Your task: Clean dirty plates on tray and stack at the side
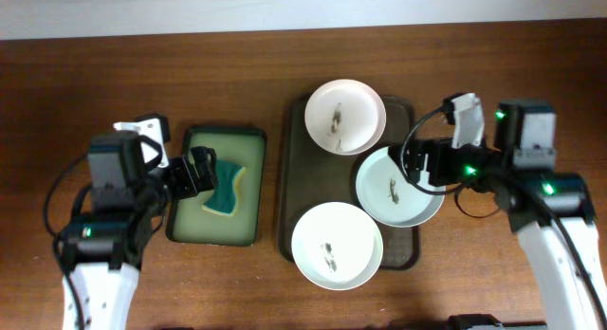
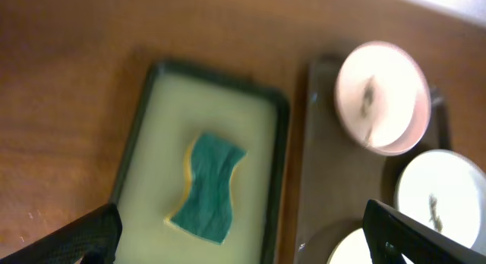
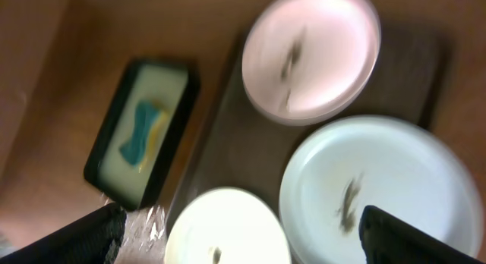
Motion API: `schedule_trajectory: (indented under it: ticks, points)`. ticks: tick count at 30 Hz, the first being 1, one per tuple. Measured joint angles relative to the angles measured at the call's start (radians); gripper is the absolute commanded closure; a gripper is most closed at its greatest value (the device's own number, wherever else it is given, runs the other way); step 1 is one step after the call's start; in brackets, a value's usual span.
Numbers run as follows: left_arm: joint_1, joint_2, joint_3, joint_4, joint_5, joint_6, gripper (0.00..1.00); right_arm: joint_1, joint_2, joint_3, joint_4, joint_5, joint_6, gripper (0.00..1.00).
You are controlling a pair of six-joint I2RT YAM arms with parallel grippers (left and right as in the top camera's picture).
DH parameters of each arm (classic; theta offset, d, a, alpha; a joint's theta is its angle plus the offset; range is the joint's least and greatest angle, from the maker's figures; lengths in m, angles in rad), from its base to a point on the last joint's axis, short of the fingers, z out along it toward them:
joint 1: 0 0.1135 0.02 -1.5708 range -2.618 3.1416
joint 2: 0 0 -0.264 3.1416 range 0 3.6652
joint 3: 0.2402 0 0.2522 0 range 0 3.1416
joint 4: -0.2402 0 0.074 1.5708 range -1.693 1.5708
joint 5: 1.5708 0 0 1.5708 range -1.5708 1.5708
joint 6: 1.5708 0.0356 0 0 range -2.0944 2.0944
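Next, my right gripper shifts to the right in the overhead view and down onto the middle plate's rim, because that rim overhangs the dark tray [image 1: 296, 178].
Three white plates lie on the dark tray [image 1: 296, 178], each with a dark smudge at the centre: one at the back [image 1: 344, 116], one at the right [image 1: 398, 186], one at the front [image 1: 337, 245]. My left gripper [image 1: 199, 172] is open and empty above the left edge of the green sponge tray. In the left wrist view its fingers [image 2: 243, 245] spread wide below the sponge [image 2: 207, 187]. My right gripper [image 1: 417, 164] is open and empty above the right plate's right rim. The right wrist view [image 3: 243, 241] shows all three plates [image 3: 311, 51], [image 3: 380, 188], [image 3: 224, 226].
A small black-rimmed green tray [image 1: 248, 140] with a teal and yellow sponge [image 1: 226, 190] sits left of the dark tray. The right plate overhangs the dark tray's right rim. The brown wooden table [image 1: 493, 55] lies around both trays.
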Motion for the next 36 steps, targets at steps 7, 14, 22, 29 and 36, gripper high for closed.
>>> schedule_trajectory:
  ticks: [7,14,22,29,36]
  points:
    - [-0.055,0.389,0.004,0.000,-0.017,0.053,0.37,0.000,0.117,0.000,-0.091,-0.022,-0.008,0.22]
    - [-0.099,0.764,0.014,0.316,-0.048,0.090,1.00,0.000,0.117,0.000,-0.127,-0.023,-0.012,0.28]
    - [-0.119,0.789,0.177,0.019,-0.131,0.108,0.43,-0.056,0.093,0.000,-0.134,0.027,-0.016,0.34]
    - [-0.119,0.747,0.256,-0.169,-0.136,0.119,0.66,-0.144,0.051,0.002,-0.248,0.071,-0.015,0.33]
    - [-0.139,0.737,0.055,0.062,-0.110,0.117,0.86,-0.147,0.051,0.002,-0.255,0.156,0.019,0.32]
